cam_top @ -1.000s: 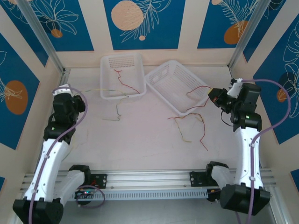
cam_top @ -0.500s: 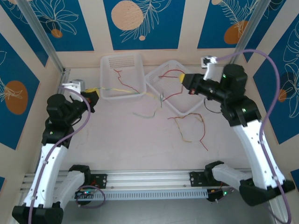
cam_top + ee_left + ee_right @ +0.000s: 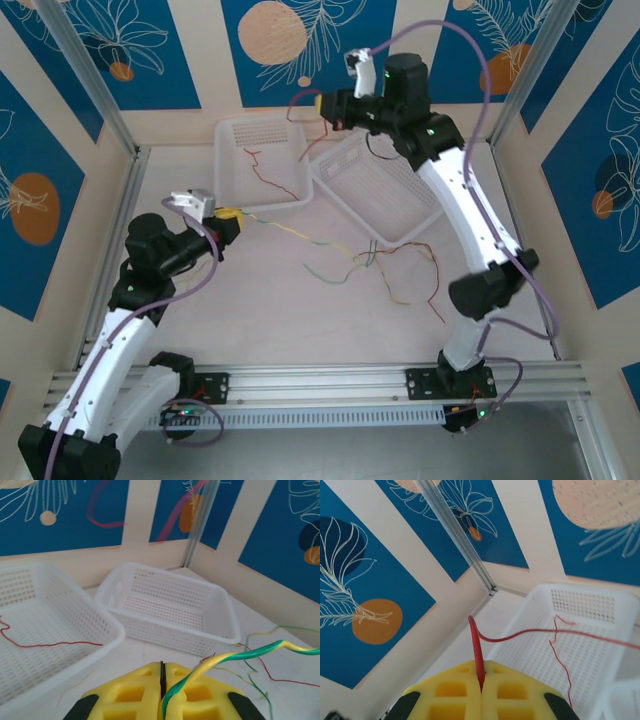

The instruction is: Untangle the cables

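Another thin red cable (image 3: 268,172) already lies in one mesh basket, so my right gripper should next move down and across over that basket's inside and release its red cable.
My left gripper (image 3: 229,216) hangs left of centre, shut on a yellow-green cable (image 3: 290,232) that runs right into a loose knot of red, orange and green cables (image 3: 400,262) on the table. In the left wrist view that cable (image 3: 235,655) leaves the closed yellow fingers (image 3: 190,690). My right gripper (image 3: 324,104) is raised high over the baskets, shut on a red cable (image 3: 300,97); the right wrist view shows this red cable (image 3: 476,645) pinched between the pads, then trailing off to the right. Another thin red cable (image 3: 268,172) lies in the left basket (image 3: 228,128).
Two white mesh baskets sit at the back, the right basket (image 3: 345,205) turned at an angle. Patterned walls and metal posts (image 3: 95,80) close in the table on three sides. The right arm's thick purple hose (image 3: 470,60) loops overhead.
The right arm swung from the right side up and leftwards over the baskets, carrying the red cable. The left gripper moved right with the yellow-green cable, and the loose red and orange cables stayed in place on the table.
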Motion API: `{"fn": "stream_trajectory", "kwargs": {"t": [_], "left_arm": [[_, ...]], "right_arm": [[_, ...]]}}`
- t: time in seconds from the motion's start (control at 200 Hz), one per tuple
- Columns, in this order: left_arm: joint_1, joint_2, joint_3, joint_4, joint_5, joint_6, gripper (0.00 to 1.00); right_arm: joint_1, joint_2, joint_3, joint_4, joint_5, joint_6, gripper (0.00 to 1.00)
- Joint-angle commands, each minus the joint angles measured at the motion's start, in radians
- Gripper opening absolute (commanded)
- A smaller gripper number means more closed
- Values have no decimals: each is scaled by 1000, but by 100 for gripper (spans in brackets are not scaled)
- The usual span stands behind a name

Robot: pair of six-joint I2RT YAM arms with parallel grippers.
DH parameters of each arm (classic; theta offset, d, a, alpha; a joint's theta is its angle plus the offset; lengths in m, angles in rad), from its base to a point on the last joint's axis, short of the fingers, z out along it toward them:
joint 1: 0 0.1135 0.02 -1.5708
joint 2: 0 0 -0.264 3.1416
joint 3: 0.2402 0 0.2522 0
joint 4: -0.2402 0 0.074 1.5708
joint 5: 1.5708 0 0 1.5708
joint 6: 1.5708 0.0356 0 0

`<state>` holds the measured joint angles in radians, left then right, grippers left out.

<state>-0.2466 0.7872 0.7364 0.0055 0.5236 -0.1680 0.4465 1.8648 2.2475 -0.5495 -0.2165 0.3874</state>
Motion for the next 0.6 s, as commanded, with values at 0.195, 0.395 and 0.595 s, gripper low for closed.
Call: {"fn": "stream_trajectory", "kwargs": {"t": [0.195,0.395,0.595], "left_arm": [[-62,-14,2,45,-36,51,0],[-66,-5,17,50,-70,39,0],[-66,2,46,20,-80,53,0]], "right_arm": [[33,469,541,-122,-70,37,0],[54,582,427,56,-17,35,0],[64,731,537,8,-19,50,54]]}}
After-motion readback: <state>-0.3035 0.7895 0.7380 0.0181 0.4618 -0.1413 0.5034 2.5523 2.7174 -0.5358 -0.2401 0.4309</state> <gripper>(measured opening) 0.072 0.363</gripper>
